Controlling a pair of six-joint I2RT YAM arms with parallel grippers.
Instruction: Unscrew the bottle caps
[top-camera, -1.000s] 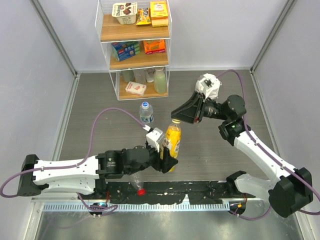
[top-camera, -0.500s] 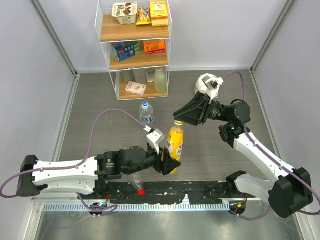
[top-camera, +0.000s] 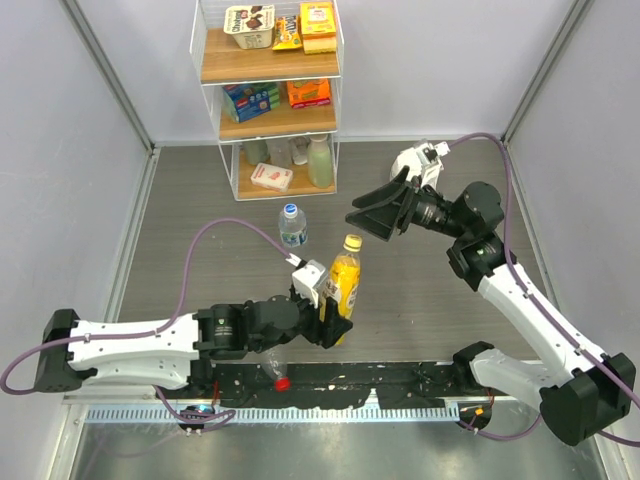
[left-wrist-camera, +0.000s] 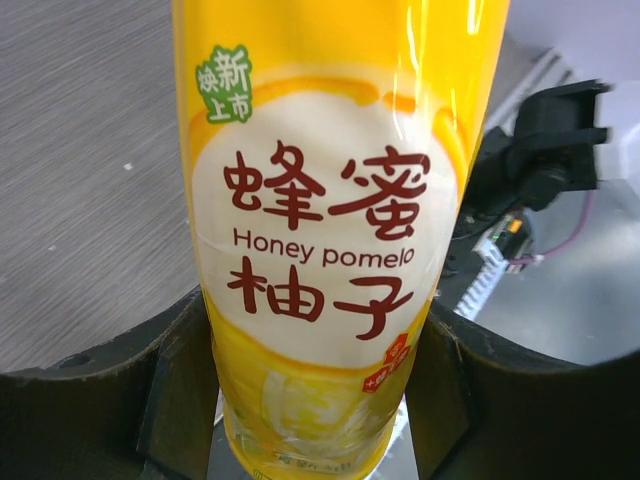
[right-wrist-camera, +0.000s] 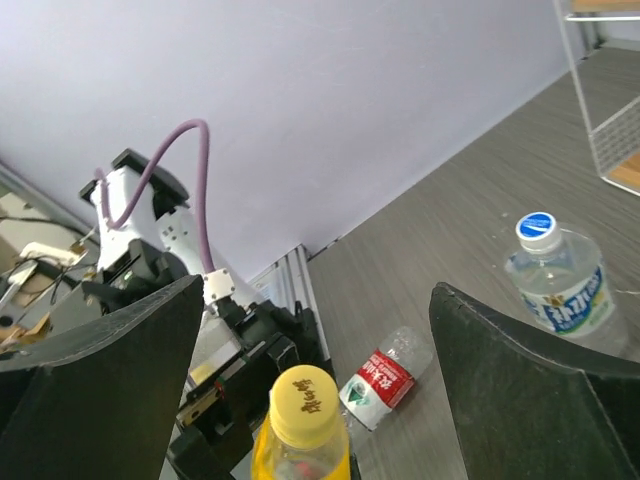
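To the left of my right gripper in the top view sits the yellow cap (top-camera: 352, 242) (right-wrist-camera: 305, 403), outside its open fingers, so I should move that way to straddle it.
The yellow bottle (top-camera: 344, 287) is held up in the air over the table's near middle, and my left gripper (top-camera: 329, 318) is shut on its lower body. In the left wrist view the bottle (left-wrist-camera: 330, 240) fills the space between my fingers (left-wrist-camera: 178, 385). Its yellow cap (top-camera: 352, 242) sits on the neck. My right gripper (top-camera: 368, 213) hangs open, up and to the right of that cap (right-wrist-camera: 305, 403), not touching it. A clear bottle with a blue label (top-camera: 292, 227) stands farther back. The red-labelled bottle (top-camera: 270, 362) lies near the front rail with a red cap (top-camera: 283, 383) at its near end.
A white wire shelf rack (top-camera: 268, 95) stands at the back with boxes and a pale green bottle (top-camera: 320, 161). A black rail (top-camera: 400, 385) runs along the near edge. Grey walls close in both sides.
My right gripper has opened wide and drawn back up and to the right, off the yellow cap. The cap stays on the bottle. My left gripper still holds the yellow bottle.
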